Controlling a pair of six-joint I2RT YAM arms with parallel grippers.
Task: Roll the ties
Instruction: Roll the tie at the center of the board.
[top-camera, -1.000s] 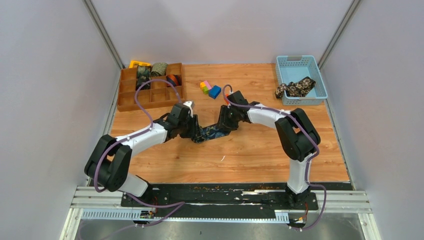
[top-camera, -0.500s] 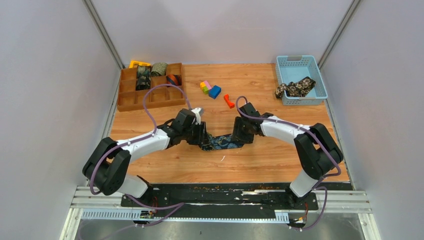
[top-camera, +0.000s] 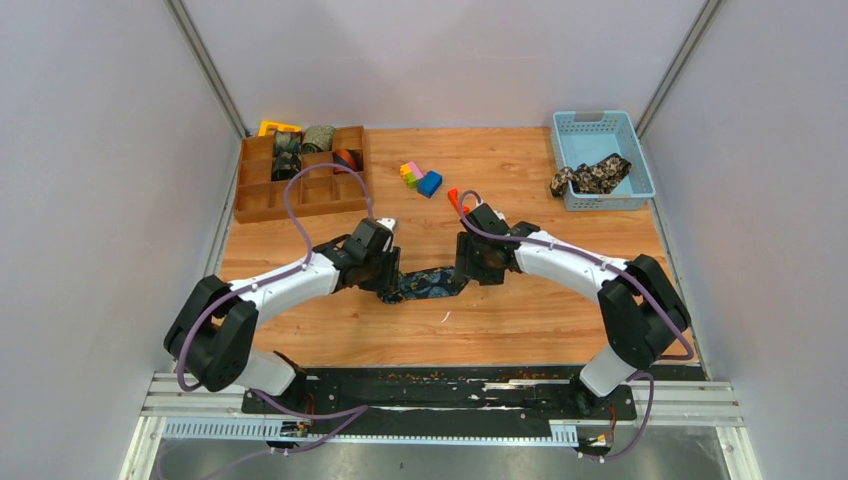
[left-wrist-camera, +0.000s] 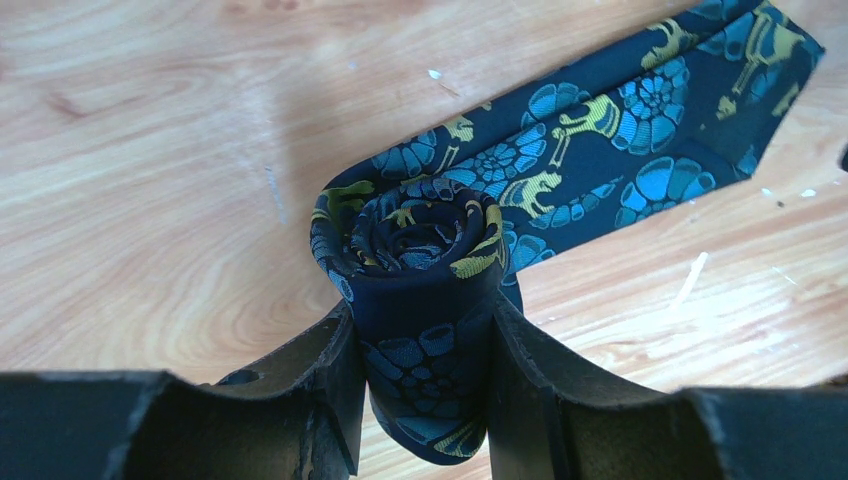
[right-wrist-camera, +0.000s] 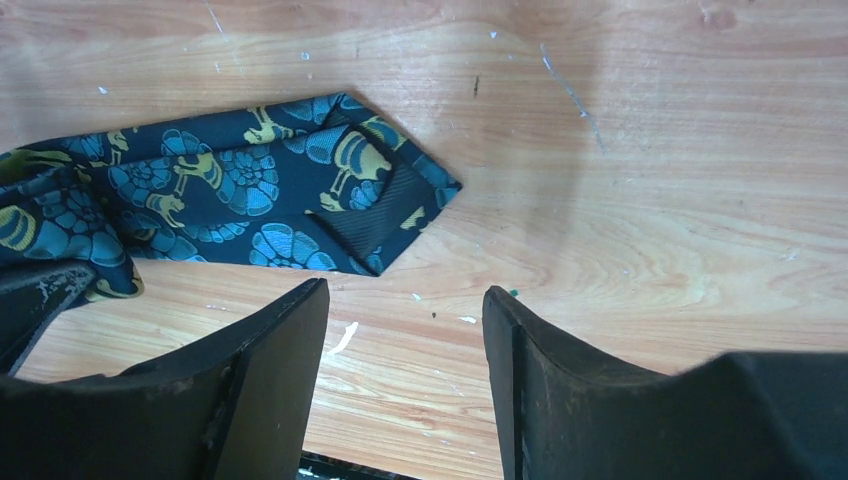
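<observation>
I should tilt my left gripper and drag the coil (left-wrist-camera: 415, 225) onto the clear bare wood, which is outward and to the gripper's left in the top view, and then let go of the coil.
A navy tie (top-camera: 432, 283) with gold-teal paisley lies on the wooden table (top-camera: 520, 320) between my two arms. Its left end is wound into a coil (left-wrist-camera: 415, 225). My left gripper (left-wrist-camera: 420, 310) is shut on that coil, one finger on each side. The unrolled end (right-wrist-camera: 300, 190) lies flat and points right. My right gripper (right-wrist-camera: 405, 300) stands open over bare wood just beside that pointed tip, with nothing between its fingers. Small rolled ties (top-camera: 318, 138) sit in a wooden divided box (top-camera: 255, 190). A black-tan floral tie (top-camera: 592, 175) hangs over a blue basket's rim (top-camera: 630, 140).
Coloured plastic blocks (top-camera: 420, 176) and an orange piece (top-camera: 455, 197) lie behind the grippers at mid-table. A yellow object (top-camera: 275, 127) shows behind the wooden box. Grey walls close in the table on the left, right and back.
My right gripper has opened and the tie's pointed end now lies flat. Both arms moved and are now slightly farther apart. The left gripper still holds the coil.
</observation>
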